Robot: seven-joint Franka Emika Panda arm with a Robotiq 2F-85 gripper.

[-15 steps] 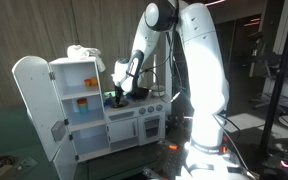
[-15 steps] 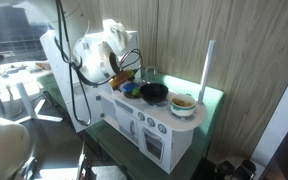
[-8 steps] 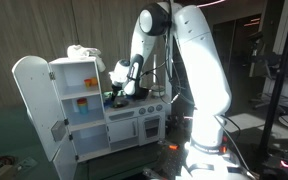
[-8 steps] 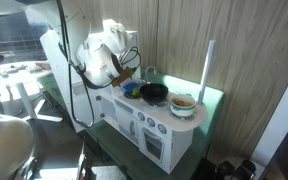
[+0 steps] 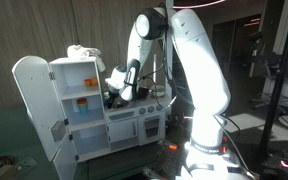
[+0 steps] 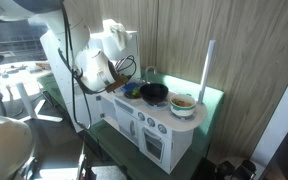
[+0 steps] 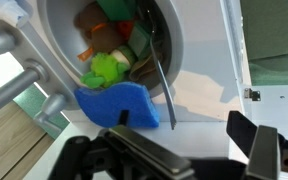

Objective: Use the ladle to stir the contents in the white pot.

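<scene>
Next, my open gripper eases toward the sink and closes on the outer end of the ladle's handle, since that end juts past the sink's rim.
In the wrist view a white sink (image 7: 199, 50) holds colourful toy food in green, orange and red. The ladle's thin grey handle (image 7: 162, 75) leans out over the sink's rim and ends beside a blue piece (image 7: 119, 105). My gripper (image 7: 184, 150) is open and empty. Its fingers hover over the white counter just short of the handle's end and do not touch it. In both exterior views the gripper (image 5: 119, 90) (image 6: 117, 85) hangs low over the toy kitchen's counter.
The white toy kitchen (image 5: 134, 125) has its tall door (image 5: 32, 105) swung open. A black pan (image 6: 154, 92) and a white bowl with brownish contents (image 6: 183, 104) stand on the counter. The sink's grey toy faucet and tap handles stand beside it.
The arm has lowered and shifted slightly along the counter, so the gripper is closer to the counter. The gripper has stayed open.
</scene>
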